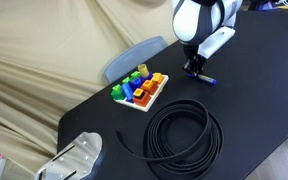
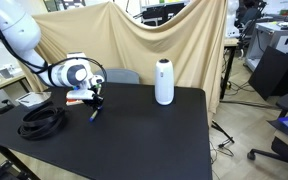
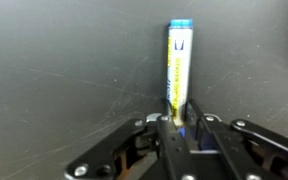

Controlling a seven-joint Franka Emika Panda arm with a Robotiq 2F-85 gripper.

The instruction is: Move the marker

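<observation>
I will lift my gripper slightly, carry the marker [image 1: 206, 80] over that open part [image 1: 248, 77] of the table, then lower and release it, because the table is bare away from the block tray.
The marker [image 3: 179, 62] is a slim pen with a blue cap and a yellow-white barrel. In the wrist view it stands straight out from between my fingers. My gripper [image 3: 181, 118] is shut on its near end, just over the black table. In both exterior views the gripper [image 1: 195, 70] [image 2: 96, 103] is low over the table, and the blue marker [image 1: 206, 80] [image 2: 92, 116] pokes out below it, touching or nearly touching the tabletop.
A coiled black cable [image 1: 184, 135] [image 2: 42, 121] lies on the black table [image 1: 254, 90]. A white tray of coloured toy blocks [image 1: 140, 90] sits beside a grey chair [image 1: 134, 58]. A white cylinder [image 2: 164, 82] stands further off. A silver object [image 1: 76, 158] lies at the table's corner.
</observation>
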